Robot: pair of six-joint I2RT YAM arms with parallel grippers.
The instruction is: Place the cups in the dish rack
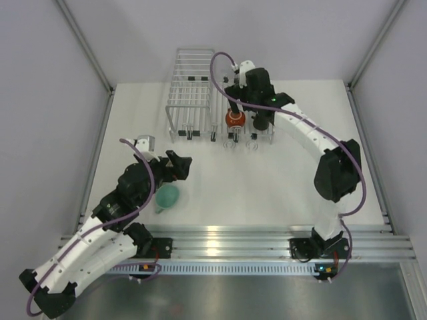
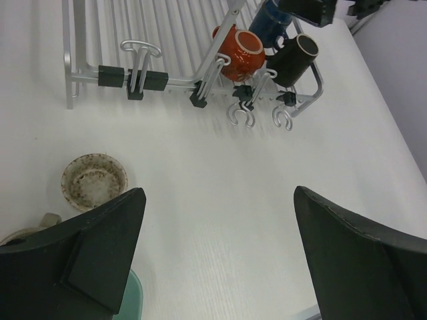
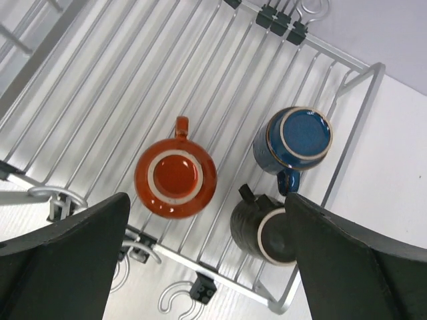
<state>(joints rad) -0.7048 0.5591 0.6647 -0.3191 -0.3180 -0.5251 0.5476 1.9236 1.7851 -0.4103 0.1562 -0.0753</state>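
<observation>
The beige speckled cup stands with its opening up, so the left gripper should come down toward the left in its wrist view and straddle the cup's rim that faces the open tabletop.
The dish rack [image 1: 267,137] lies at the back of the table, and it also shows in the right wrist view [image 3: 133,87] and the left wrist view [image 2: 312,85]. On it stand an orange-red cup [image 3: 175,177], bottom up, a dark blue cup [image 3: 297,140], bottom up, and a dark brown cup [image 3: 267,233]. My right gripper [image 3: 207,267] hangs open and empty just above them [image 1: 248,127]. My left gripper [image 1: 179,163] is open and empty over the table [image 2: 220,260]. A mint-teal cup [image 1: 167,195] lies beside it. A beige speckled cup [image 2: 93,181] stands upright nearby.
A taller box-shaped wire basket [image 1: 190,87] stands against the rack's left side. Silver hooks [image 2: 241,115] stick out from the rack's front edge. Another pale object [image 2: 27,232] shows partly at the left edge of the left wrist view.
</observation>
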